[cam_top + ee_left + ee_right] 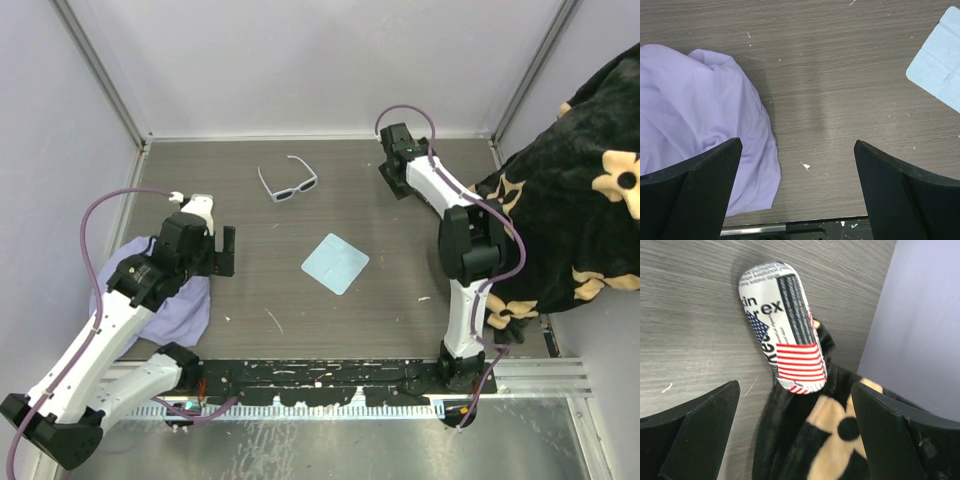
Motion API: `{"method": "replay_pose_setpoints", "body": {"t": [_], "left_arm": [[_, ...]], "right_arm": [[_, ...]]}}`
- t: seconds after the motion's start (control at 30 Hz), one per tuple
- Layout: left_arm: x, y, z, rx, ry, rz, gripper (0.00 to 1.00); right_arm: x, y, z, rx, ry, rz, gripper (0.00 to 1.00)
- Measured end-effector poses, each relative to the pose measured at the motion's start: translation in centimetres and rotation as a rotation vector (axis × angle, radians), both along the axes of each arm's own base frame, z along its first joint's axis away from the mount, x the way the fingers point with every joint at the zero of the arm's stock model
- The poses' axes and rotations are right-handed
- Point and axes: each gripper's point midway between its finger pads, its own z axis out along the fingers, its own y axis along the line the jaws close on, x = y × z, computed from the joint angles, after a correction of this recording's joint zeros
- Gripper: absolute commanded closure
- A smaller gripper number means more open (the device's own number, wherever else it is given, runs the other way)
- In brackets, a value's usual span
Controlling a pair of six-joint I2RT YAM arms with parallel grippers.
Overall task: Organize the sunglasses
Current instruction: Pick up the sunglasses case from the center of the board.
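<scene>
The striped near end of the flag-patterned case is below the gap between the right gripper's open fingers, so the robot should lower the right gripper around that end next.
The sunglasses, white-framed with dark lenses and their arms unfolded, lie at the back middle of the table. They show in neither wrist view. My left gripper is open at the left, well short of them, over bare table with nothing between its fingers. My right gripper is open at the back right, right of the sunglasses. In the right wrist view it hovers just short of a flag-patterned case, not touching it. The case's near end rests on a black blanket.
A light blue square cloth lies mid-table, its corner in the left wrist view. A crumpled purple cloth sits under my left arm, beside the left finger. The black flower-patterned blanket fills the right side against the wall.
</scene>
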Motion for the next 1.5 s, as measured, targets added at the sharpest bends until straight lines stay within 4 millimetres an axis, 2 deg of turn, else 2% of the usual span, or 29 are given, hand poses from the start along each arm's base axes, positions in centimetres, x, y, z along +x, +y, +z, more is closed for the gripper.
{"method": "replay_pose_setpoints", "body": {"t": [0.13, 0.3, 0.67, 0.87, 1.2, 1.5], "left_arm": [[0.1, 0.1, -0.4, 0.009, 0.001, 0.004, 0.02], [0.5, 0.1, -0.4, 0.013, -0.008, 0.007, 0.02], [0.8, -0.1, -0.7, 0.020, 0.004, 0.007, 0.02], [0.9, -0.2, -0.9, 0.024, 0.011, 0.007, 0.02], [1.0, -0.2, -1.1, 0.026, 0.017, 0.005, 0.02], [1.1, -0.6, -1.8, 0.033, 0.047, -0.004, 0.02]], "right_arm": [[1.5, 0.3, -2.1, -0.037, 0.053, 0.054, 0.00], [2.2, 0.0, -4.4, -0.075, 0.127, 0.108, 0.00], [3.2, -2.2, -4.9, -0.148, 0.138, 0.105, 0.00], [3.2, -2.6, -6.6, -0.168, 0.177, 0.110, 0.00], [3.4, -3.4, -6.8, -0.177, 0.190, 0.111, 0.00], [3.6, -4.5, -7.9, -0.179, 0.219, 0.108, 0.00]]}}
